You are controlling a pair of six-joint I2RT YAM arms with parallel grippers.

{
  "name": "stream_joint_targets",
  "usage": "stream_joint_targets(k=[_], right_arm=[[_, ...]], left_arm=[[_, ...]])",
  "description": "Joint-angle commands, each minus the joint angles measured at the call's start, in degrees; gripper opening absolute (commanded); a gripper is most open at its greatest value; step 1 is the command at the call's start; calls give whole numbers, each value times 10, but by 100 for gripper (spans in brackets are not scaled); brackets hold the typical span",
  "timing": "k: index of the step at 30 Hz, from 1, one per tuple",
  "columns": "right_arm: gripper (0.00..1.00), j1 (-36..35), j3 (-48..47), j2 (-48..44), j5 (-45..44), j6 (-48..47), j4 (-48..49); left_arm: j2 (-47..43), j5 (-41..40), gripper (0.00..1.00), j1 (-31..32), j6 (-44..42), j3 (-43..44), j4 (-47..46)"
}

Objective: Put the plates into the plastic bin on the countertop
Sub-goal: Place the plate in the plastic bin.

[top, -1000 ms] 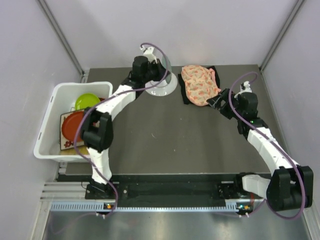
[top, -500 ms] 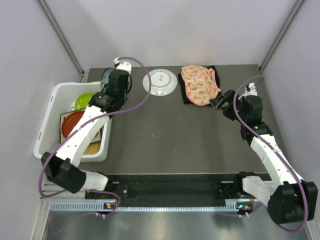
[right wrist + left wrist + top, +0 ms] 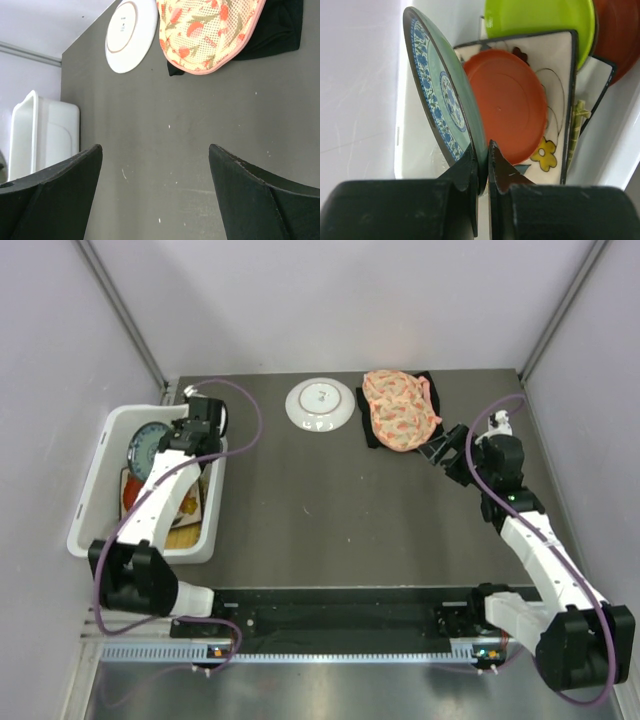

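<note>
Before releasing the pale green plate, which still hangs above the red round plate, I need to lower my left gripper deeper into the bin (image 3: 92, 532).
My left gripper (image 3: 176, 438) is shut on the rim of a pale green plate with a blue patterned border (image 3: 150, 446), held on edge inside the white plastic bin (image 3: 92, 532). In the left wrist view the jaws (image 3: 482, 147) pinch this plate (image 3: 440, 100) above a red round plate (image 3: 507, 102), a lime plate (image 3: 540, 20) and a square floral plate (image 3: 551, 150). A white round plate (image 3: 320, 405) lies on the countertop (image 3: 340, 510) at the back; it also shows in the right wrist view (image 3: 131, 35). My right gripper (image 3: 440, 452) is open and empty above the countertop.
A pink floral fabric piece (image 3: 400, 410) lies on a black cloth (image 3: 428, 382) right of the white plate, just beyond my right gripper. The bin stands at the countertop's left edge. Pale walls enclose the back and both sides.
My left arm swung from the back centre leftwards to the bin, carrying the pale green plate, and uncovered the white plate. My right arm has barely moved.
</note>
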State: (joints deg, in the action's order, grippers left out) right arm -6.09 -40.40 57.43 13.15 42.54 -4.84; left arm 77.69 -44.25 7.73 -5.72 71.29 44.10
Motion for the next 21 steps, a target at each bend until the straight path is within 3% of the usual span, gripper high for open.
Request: stream_joint_targets(k=[1,11,21], right_arm=[[87,6,-7,-27,1,-11,-8],[88,6,-14,-31,11,-18,-14],[88,6,-6,-36,14,-13,-16]], left_arm=[[65,7,0,-10,12,22,6],[127,28,0,-58,47,11,10],[155,57,0,-61,55,3,44]])
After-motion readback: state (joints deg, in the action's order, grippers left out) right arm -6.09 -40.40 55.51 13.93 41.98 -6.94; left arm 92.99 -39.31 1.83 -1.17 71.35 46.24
